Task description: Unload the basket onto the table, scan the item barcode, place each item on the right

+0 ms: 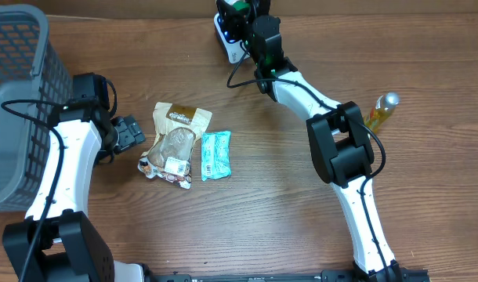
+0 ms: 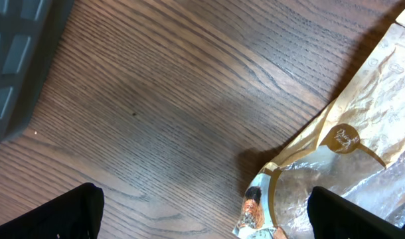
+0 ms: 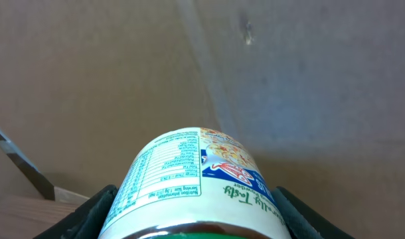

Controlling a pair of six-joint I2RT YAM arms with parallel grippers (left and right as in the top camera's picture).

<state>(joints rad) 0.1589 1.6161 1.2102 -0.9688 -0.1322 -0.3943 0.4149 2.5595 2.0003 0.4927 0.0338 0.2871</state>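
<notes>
Next, my right gripper swings back from the far edge of the table, tilts downward and lowers the jar onto open wood between teal packet and yellow bottle.
The item is a white jar (image 3: 196, 182) with a green lid and a printed label. My right gripper (image 3: 199, 222) is shut on it, one finger on each side. Its label shows a nutrition table and a blue panel; no barcode shows on this side. In the overhead view the right gripper (image 1: 244, 30) holds the jar (image 1: 228, 37) at the far edge of the table. My left gripper (image 1: 132, 133) stands open just left of a brown snack bag (image 1: 176, 141). In the left wrist view the left gripper (image 2: 202, 219) has bare wood and the snack bag's (image 2: 362, 133) corner between its fingers.
A grey mesh basket (image 1: 19, 102) stands at the left edge. A teal packet (image 1: 216, 154) lies right of the snack bag. A yellow bottle with a silver cap (image 1: 382, 110) lies at the right, beside the right arm's elbow.
</notes>
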